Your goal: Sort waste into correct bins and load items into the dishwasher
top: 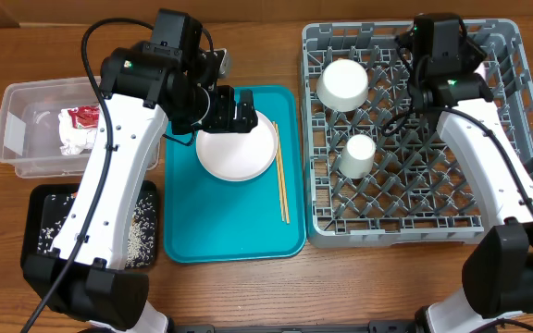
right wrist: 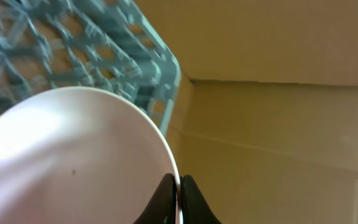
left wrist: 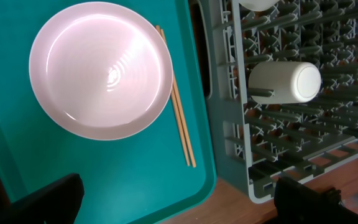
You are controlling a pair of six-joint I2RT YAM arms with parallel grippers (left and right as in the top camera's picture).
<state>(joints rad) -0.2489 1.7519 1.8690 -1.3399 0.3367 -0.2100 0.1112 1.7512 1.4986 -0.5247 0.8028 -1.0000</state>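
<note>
I need to lower my right gripper toward the left in the overhead view next and let go of the on-edge pink bowl among the rack's wires, because the wires are below it.
My left gripper (top: 236,116) hangs open above the far rim of a pale pink plate (top: 237,148) on the teal tray (top: 183,222). In the left wrist view its wide-apart fingers (left wrist: 42,199) frame the tray, with the plate (left wrist: 101,68) and the wooden chopsticks (left wrist: 179,106) beyond them. My right gripper (right wrist: 179,193) is shut on the rim of a pink bowl (right wrist: 73,162), held on edge over the far side of the grey dish rack (top: 489,139). A white bowl (top: 342,83) and a white cup (top: 359,153) lie in the rack. The chopsticks (top: 281,185) lie right of the plate.
A clear tub (top: 17,139) at the left holds a white napkin (top: 74,139) and a red wrapper (top: 83,116). In front of it, a black tray (top: 40,208) holds scattered rice (top: 139,231). The cup (left wrist: 284,82) stands upside down among the rack's pegs.
</note>
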